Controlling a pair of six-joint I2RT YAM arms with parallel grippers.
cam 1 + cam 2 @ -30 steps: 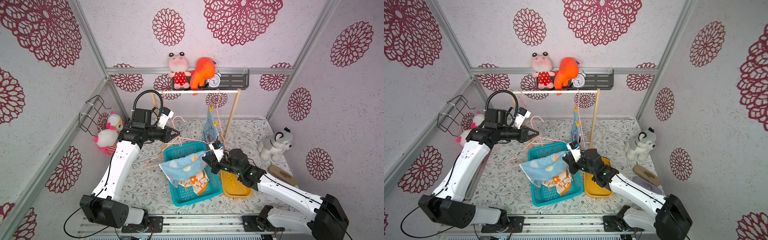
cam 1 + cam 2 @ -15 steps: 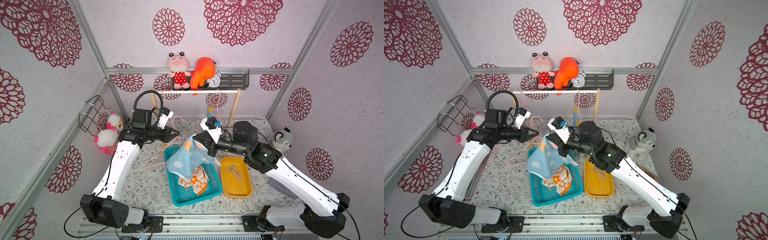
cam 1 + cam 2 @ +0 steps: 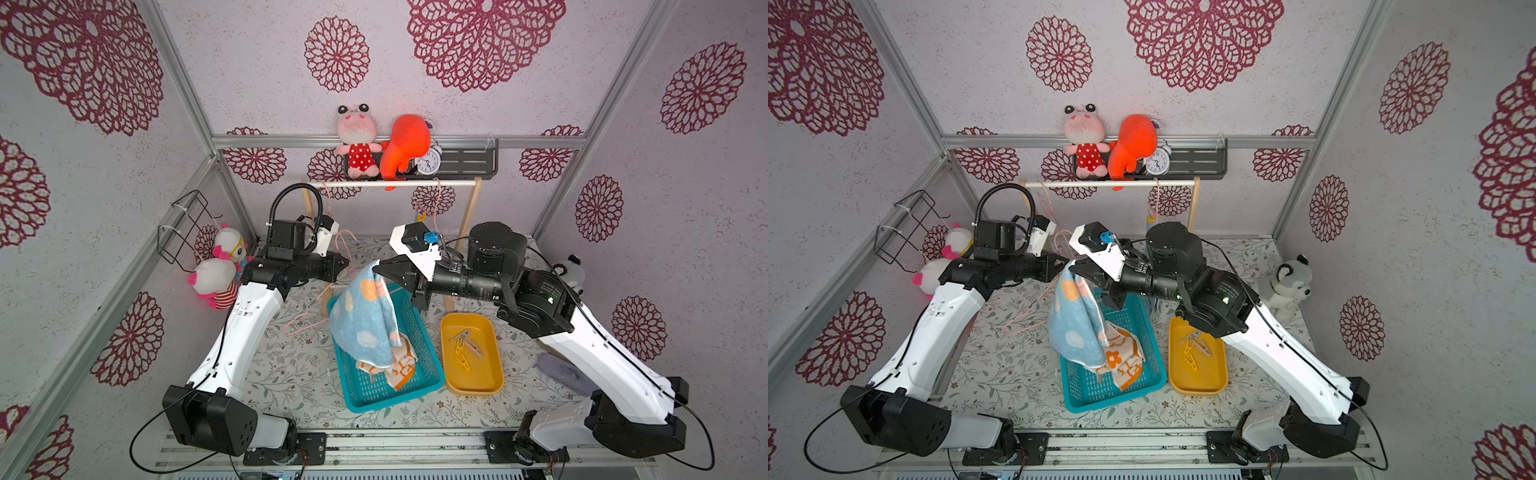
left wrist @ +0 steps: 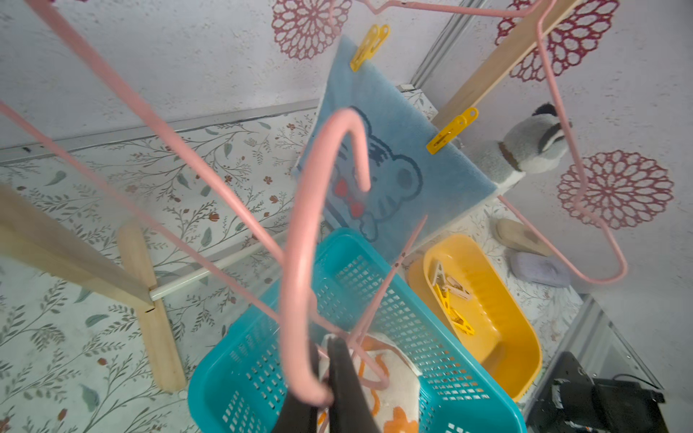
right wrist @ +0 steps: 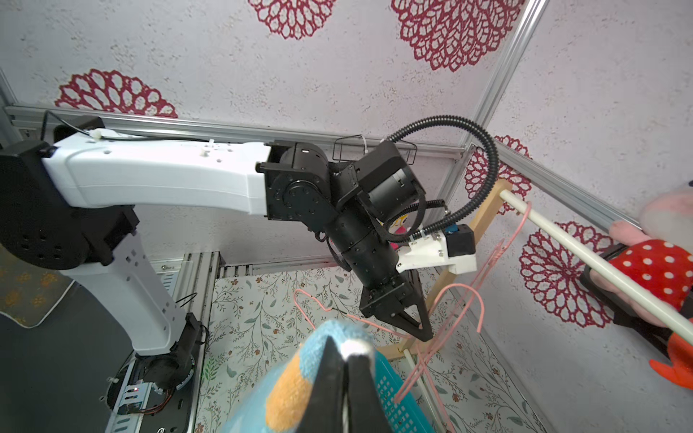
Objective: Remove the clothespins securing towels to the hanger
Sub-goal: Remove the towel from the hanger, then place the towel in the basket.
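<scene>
My right gripper should next move down into the teal basket over the towel, with its fingers tilting downward, and let go of the light blue towel's edge. The white towel (image 3: 398, 366) is already lying inside the basket.
My right gripper (image 3: 375, 268) (image 5: 345, 350) is shut on the top edge of a light blue towel with orange and white dots (image 3: 365, 320) (image 3: 1073, 324). That towel hangs over the teal basket (image 3: 386, 405), and its lower end reaches a white towel with orange flowers (image 3: 401, 368) lying inside. My left gripper (image 3: 346, 262) (image 4: 324, 360) is shut on the hook of a bare pink hanger (image 4: 296, 262) (image 3: 299, 324), close to the right gripper. In the left wrist view, a blue cartoon towel (image 4: 393, 180) hangs from another pink hanger, held by two yellow clothespins (image 4: 369, 47) (image 4: 452, 131).
A yellow tray (image 3: 473, 388) right of the basket holds several loose clothespins (image 3: 465, 345). The wooden rack with a white rod (image 3: 395, 183) stands at the back under a shelf with plush toys and a clock. A husky plush (image 3: 1289, 282) sits right; a wire basket (image 3: 187, 224) hangs left.
My right arm has risen from the basket, lifting the light blue towel up and back toward the left gripper. The left arm has drawn slightly left with the hanger.
</scene>
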